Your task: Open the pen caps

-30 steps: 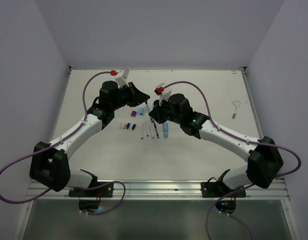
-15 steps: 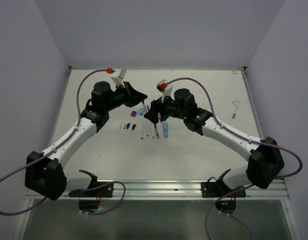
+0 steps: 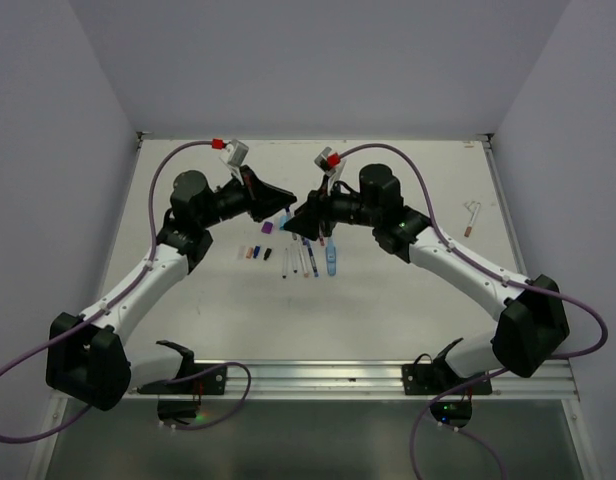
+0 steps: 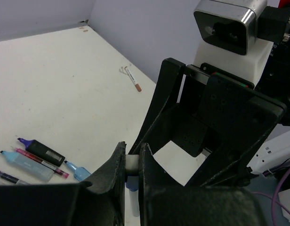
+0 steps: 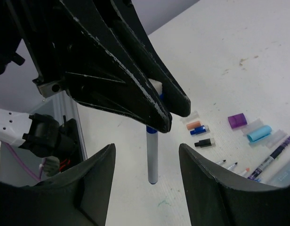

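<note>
My left gripper moves down and left in the top view next to release on bare tabletop beside the purple cap, as loose caps lie there.
My left gripper (image 4: 132,157) is shut on the white top end of a pen (image 5: 152,155). The pen has a blue collar and a pale body and hangs straight down above the table. My right gripper (image 5: 146,150) is open, one finger on each side of the hanging pen and touching nothing. In the top view the left gripper (image 3: 286,212) and right gripper (image 3: 300,222) meet tip to tip above the row of pens (image 3: 308,260). Loose pen caps lie on the table: orange (image 5: 195,125), blue (image 5: 199,130), black (image 5: 204,141), purple (image 5: 237,121) and light blue (image 5: 259,133).
A black marker (image 4: 41,149) and a light-blue highlighter (image 4: 22,160) lie in the row under the grippers. One more pen (image 3: 471,215) lies alone near the table's right edge. The table's back edge (image 3: 308,138) meets the wall.
The right gripper has moved in, open, around the pen. Both grippers have risen and shifted toward the back, and the left one still holds the pen.
</note>
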